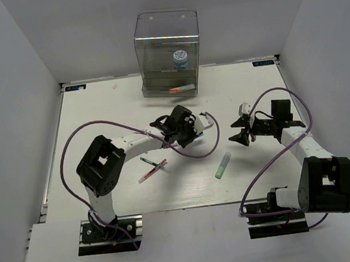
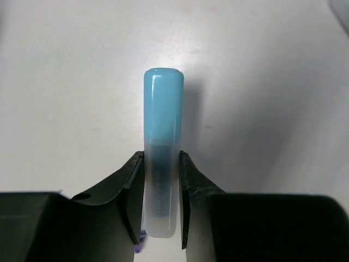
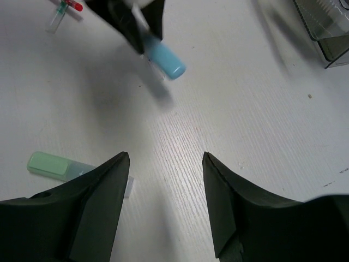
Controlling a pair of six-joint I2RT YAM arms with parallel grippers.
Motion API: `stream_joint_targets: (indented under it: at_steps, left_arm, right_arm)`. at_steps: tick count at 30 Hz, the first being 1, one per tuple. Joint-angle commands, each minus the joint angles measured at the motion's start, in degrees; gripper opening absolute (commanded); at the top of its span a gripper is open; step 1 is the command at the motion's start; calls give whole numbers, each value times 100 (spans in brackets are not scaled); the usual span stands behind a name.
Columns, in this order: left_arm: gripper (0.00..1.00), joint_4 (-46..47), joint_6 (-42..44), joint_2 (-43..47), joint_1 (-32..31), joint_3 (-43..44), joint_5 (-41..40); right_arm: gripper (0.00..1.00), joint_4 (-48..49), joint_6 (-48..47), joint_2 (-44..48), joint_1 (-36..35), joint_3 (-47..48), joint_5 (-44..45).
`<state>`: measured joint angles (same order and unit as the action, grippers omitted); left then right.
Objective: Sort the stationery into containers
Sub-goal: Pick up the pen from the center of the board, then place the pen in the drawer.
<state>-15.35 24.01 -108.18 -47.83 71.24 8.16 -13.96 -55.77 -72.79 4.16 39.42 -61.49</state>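
Observation:
I will release the blue highlighter outward, left gripper over the organizer's lower drawer (image 1: 173, 85).
My left gripper (image 1: 192, 129) (image 2: 161, 164) is shut on a blue highlighter (image 2: 162, 109) and holds it above the table's middle; it also shows in the right wrist view (image 3: 166, 59). My right gripper (image 1: 242, 134) (image 3: 166, 158) is open and empty, hovering over bare table to the right of it. A mint green highlighter (image 1: 223, 165) (image 3: 54, 164) lies on the table just below the right gripper. Thin red and dark pens (image 1: 154, 167) (image 3: 65, 8) lie crossed below the left arm. The clear organizer (image 1: 169, 56) stands at the back, with a blue-white jar (image 1: 180, 58) inside and an orange-capped highlighter (image 1: 180, 90) in its lower drawer.
White walls close the table on the left, back and right. A corner of the organizer (image 3: 327, 33) shows at the upper right of the right wrist view. Purple cables loop from both arms over the table.

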Motion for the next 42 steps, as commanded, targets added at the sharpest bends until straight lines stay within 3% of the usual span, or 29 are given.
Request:
stream_joint_targets:
  at_steps: [1, 5, 8, 13, 22, 42]
  left_arm:
    - [0, 637, 138, 692, 370, 73, -394]
    - [0, 1026, 332, 693, 713, 372, -596]
    - [0, 1087, 683, 316, 915, 1082, -597]
    - [0, 1455, 1237, -220, 1161, 1445, -526]
    - [0, 1518, 1466, -1126, 1487, 2692, -824]
    - [0, 1957, 2406, -1601, 1540, 2992, -957]
  right_arm:
    - [62, -300, -478, 46, 6, -39, -170]
    - [62, -327, -637, 55, -3, -101, -109]
    - [62, -380, -733, 55, -21, -136, -56]
    - [62, -441, -1005, 46, -47, -189, -64]
    - [62, -678, -1349, 55, -56, -312, 6]
    - [64, -749, -1419, -68, -65, -497, -117]
